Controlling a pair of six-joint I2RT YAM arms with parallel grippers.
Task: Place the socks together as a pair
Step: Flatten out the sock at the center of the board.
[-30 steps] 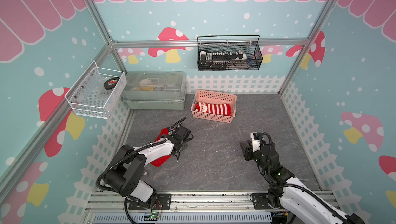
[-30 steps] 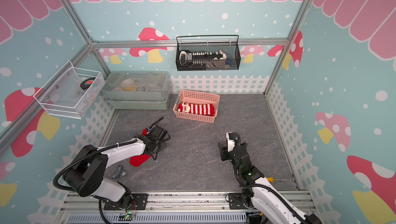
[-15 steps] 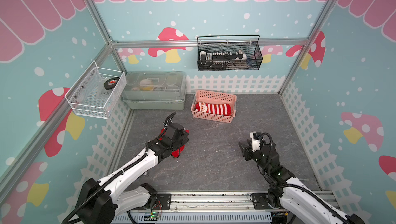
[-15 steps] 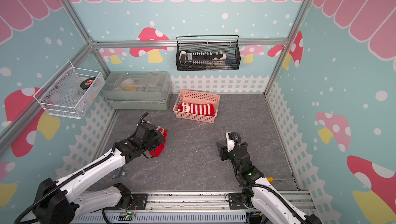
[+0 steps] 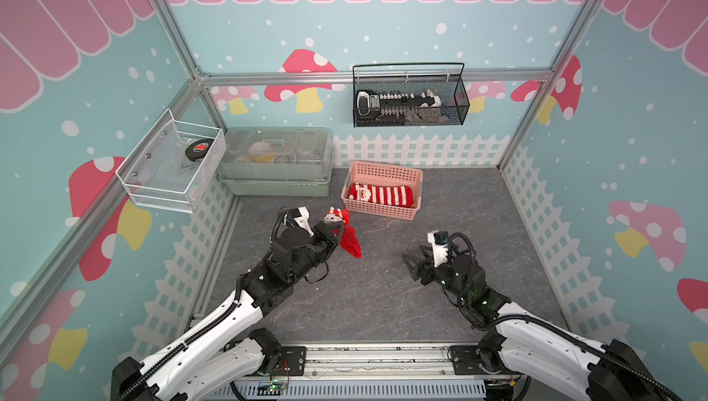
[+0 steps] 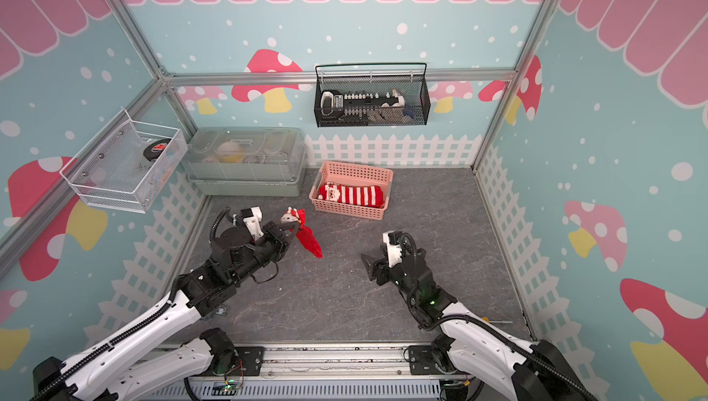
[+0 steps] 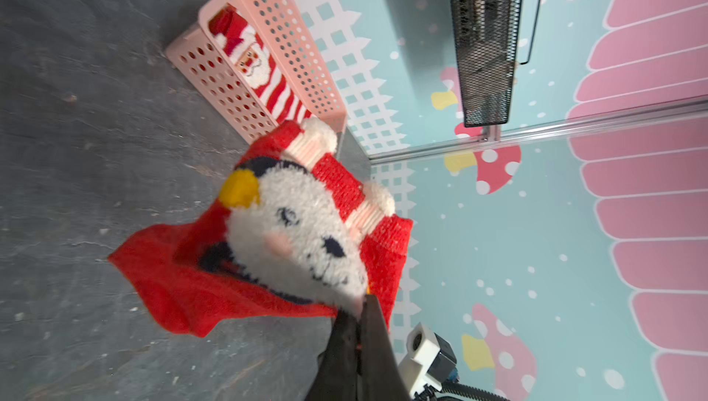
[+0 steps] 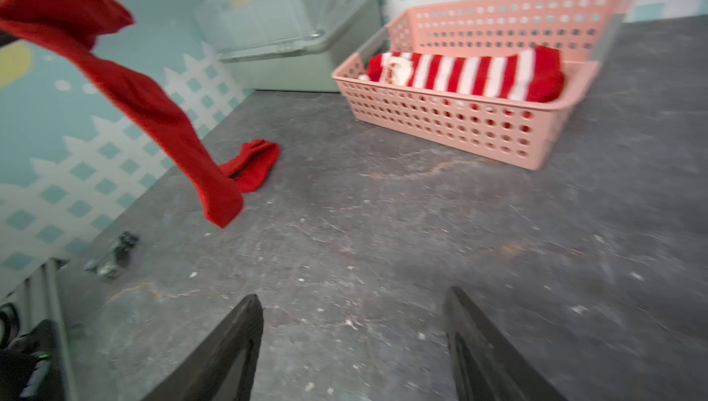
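The hanging sock's edge goes back and down in my left gripper to the bare floor between the arms next, for release there, since that part lies clear.
My left gripper (image 5: 334, 229) (image 6: 292, 231) (image 7: 360, 305) is shut on the edge of a red sock (image 5: 349, 238) (image 6: 308, 240) (image 7: 184, 276) with a fluffy white face. That sock (image 8: 153, 111) hangs above the floor, just in front of the pink basket (image 5: 383, 167) (image 6: 356, 167) (image 7: 291, 35) (image 8: 459, 123). A red-and-white striped Santa sock (image 5: 383, 194) (image 6: 352, 194) (image 7: 264, 73) (image 8: 467, 73) lies in the basket. Another red sock (image 8: 253, 165) lies on the floor by the left fence, hidden by the arm in both top views. My right gripper (image 5: 412, 261) (image 6: 368, 265) (image 8: 352, 299) is open and empty, low over the floor at centre right.
A clear lidded box (image 5: 276, 161) stands at the back left. A black wire basket (image 5: 410, 100) hangs on the back wall and a white wire shelf (image 5: 168, 165) on the left wall. A small dark part (image 8: 115, 253) lies near the front left.
My left gripper has lifted the red sock off the floor and carried it back and right toward the basket. The right gripper's jaws have spread wider; that arm has moved left and slightly up.
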